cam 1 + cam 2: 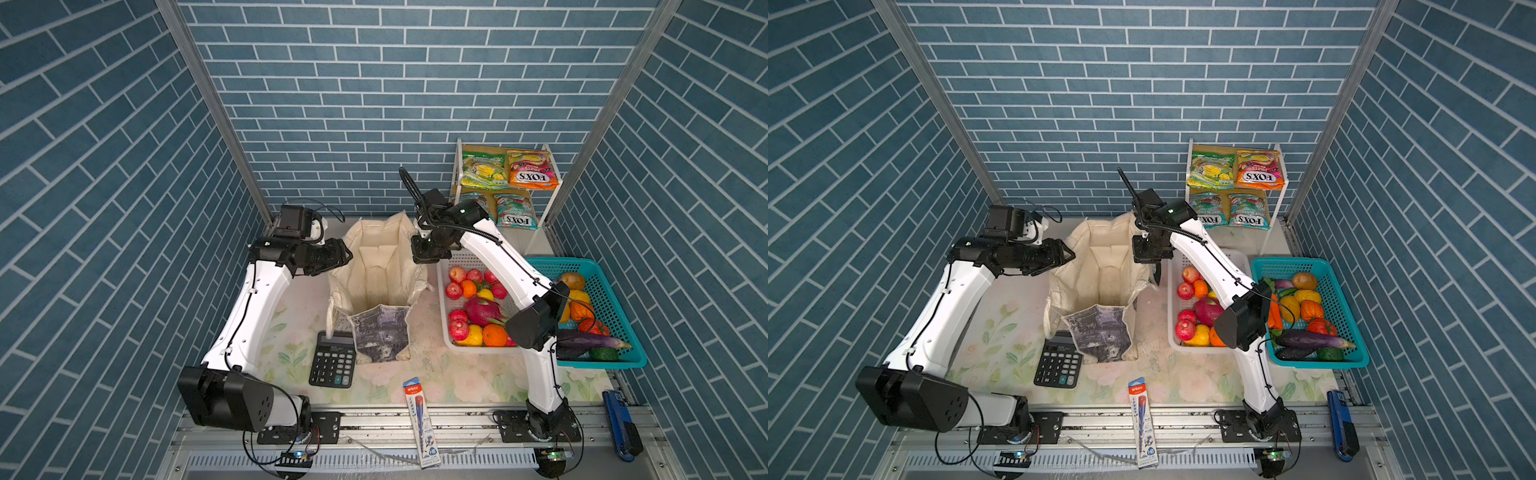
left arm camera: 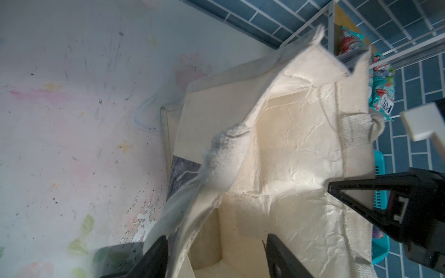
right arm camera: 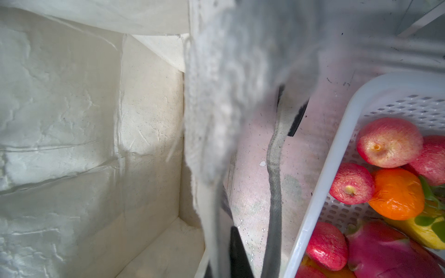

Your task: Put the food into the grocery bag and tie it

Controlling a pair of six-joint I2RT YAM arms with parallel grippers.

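Observation:
I will next use my right gripper to pull the bag's rim sideways toward the white basket's edge (image 1: 442, 294) and let go of it, because that edge is beside my gripper, away from the bag (image 1: 382, 266).
The cream grocery bag (image 1: 382, 266) (image 1: 1100, 270) stands open mid-table, and nothing lies on its floor. My left gripper (image 1: 347, 255) (image 2: 219, 260) is open at the bag's left rim, and the rim cloth (image 2: 192, 216) passes loosely between its jaws. My right gripper (image 1: 424, 259) (image 3: 226, 243) is shut on the bag's right rim and holds it up. The food lies apart from the bag: a dragon fruit (image 1: 482, 311), oranges (image 1: 494, 334) and apples in a white basket (image 1: 465, 259), an eggplant (image 1: 590, 341) in a teal basket (image 1: 615, 274), and FOX'S packets (image 1: 532, 168) on a shelf.
A black calculator (image 1: 332, 365) lies against the bag's front left corner. A blue pencil pack (image 1: 422, 419) sits at the front edge, and a blue tool (image 1: 621, 424) at the front right. The white basket (image 3: 337, 154) stands just right of the bag, with a strap (image 3: 274, 183) between them.

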